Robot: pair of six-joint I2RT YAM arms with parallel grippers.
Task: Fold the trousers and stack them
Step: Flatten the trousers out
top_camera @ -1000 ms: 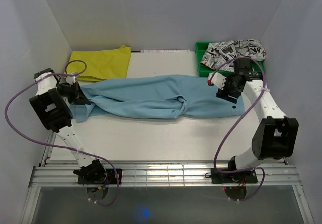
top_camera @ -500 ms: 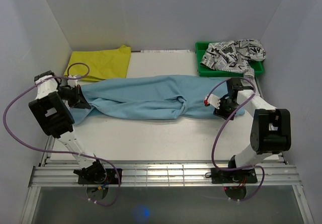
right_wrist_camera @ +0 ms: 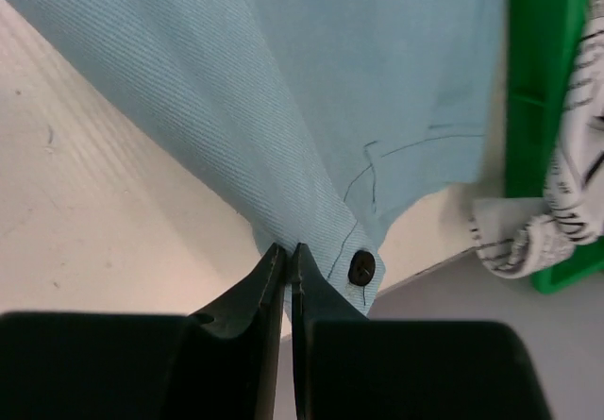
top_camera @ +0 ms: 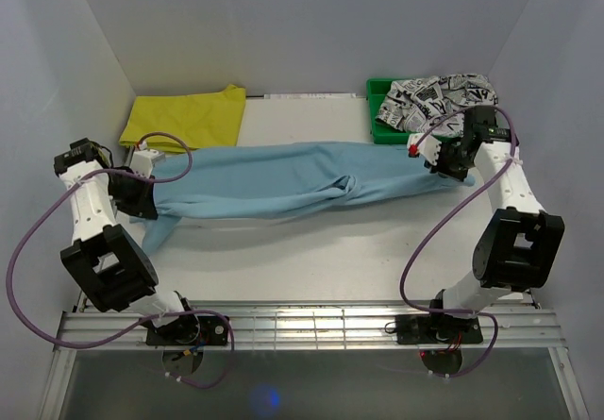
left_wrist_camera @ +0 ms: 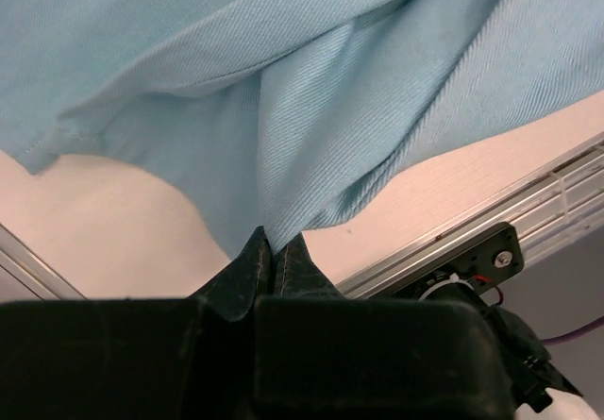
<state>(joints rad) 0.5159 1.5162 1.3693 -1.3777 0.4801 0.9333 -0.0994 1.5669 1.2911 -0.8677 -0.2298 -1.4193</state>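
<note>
The left gripper moves outward and down over the far trouser leg [top_camera: 186, 172] [left_wrist_camera: 90, 66] next and releases the leg end. The held layer of the trousers still hangs toward the bar.
The light blue trousers [top_camera: 283, 179] are stretched lengthwise across the table, slightly raised at both ends. My left gripper [top_camera: 143, 192] is shut on the leg end at the left; in the left wrist view the cloth [left_wrist_camera: 283, 90] runs into the closed fingertips [left_wrist_camera: 260, 250]. My right gripper [top_camera: 445, 160] is shut on the waistband at the right. In the right wrist view its gripper [right_wrist_camera: 286, 250] pinches the waistband edge of the trousers [right_wrist_camera: 311, 90] beside a dark button [right_wrist_camera: 361, 267].
A yellow garment [top_camera: 189, 118] lies flat at the back left. A green bin [top_camera: 382, 132] at the back right holds a black-on-white printed garment [top_camera: 439, 94], close to my right gripper. White walls enclose the table; a metal rail [top_camera: 311, 321] runs along the near edge.
My right gripper dropped onto the waist end, shut on it, then lifted it back toward the bin. The left arm swung left with the leg end, pulling the trousers straighter.
</note>
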